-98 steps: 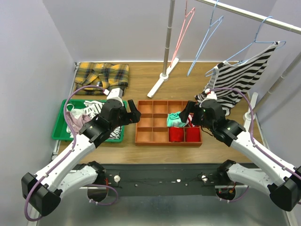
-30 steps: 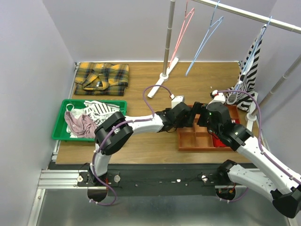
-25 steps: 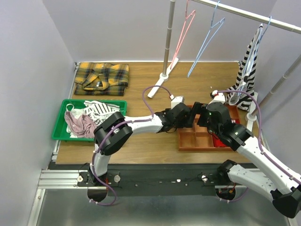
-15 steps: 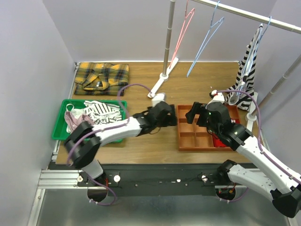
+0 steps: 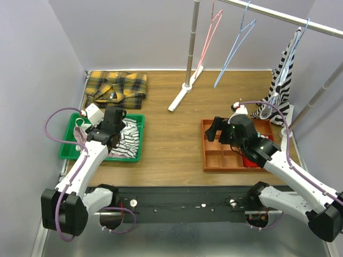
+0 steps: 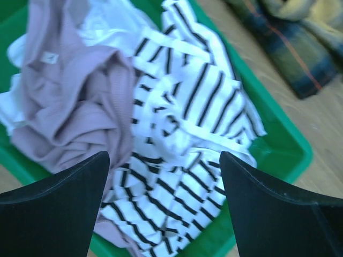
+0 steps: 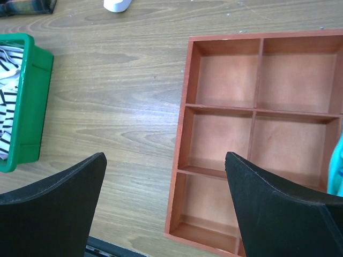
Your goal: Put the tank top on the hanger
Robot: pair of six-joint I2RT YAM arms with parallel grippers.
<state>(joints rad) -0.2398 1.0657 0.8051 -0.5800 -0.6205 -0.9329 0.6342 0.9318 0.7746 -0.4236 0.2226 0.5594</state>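
My left gripper's open fingers are still above the tank top, so I will next lower my left gripper into the green tray, around the tank top's white hem (image 5: 127, 131) (image 6: 173, 145).
The tank top (image 5: 128, 142), white with thin dark stripes, lies crumpled in the green tray (image 5: 68, 154). My left gripper (image 5: 114, 128) hovers over it, open. In the left wrist view the tank top (image 6: 182, 155) fills the space below the left gripper (image 6: 163, 158), and neither finger touches it. The light-blue hanger (image 5: 233, 46) hangs bare from the rail at the back. My right gripper (image 5: 215, 130) is open and holds nothing, over the left edge of the red-brown organizer tray (image 7: 187, 134).
A mauve garment (image 6: 69, 107) shares the green tray. A yellow plaid shirt (image 5: 115, 85) lies behind it. A pink hanger (image 5: 206, 38) and a bold black-and-white striped garment (image 5: 281, 80) hang from the rail. The rack's pole foot (image 5: 180, 96) stands mid-table.
My left arm has swung from the middle of the table, beside the organizer tray, back left to above the green tray. The right gripper has shifted slightly left.
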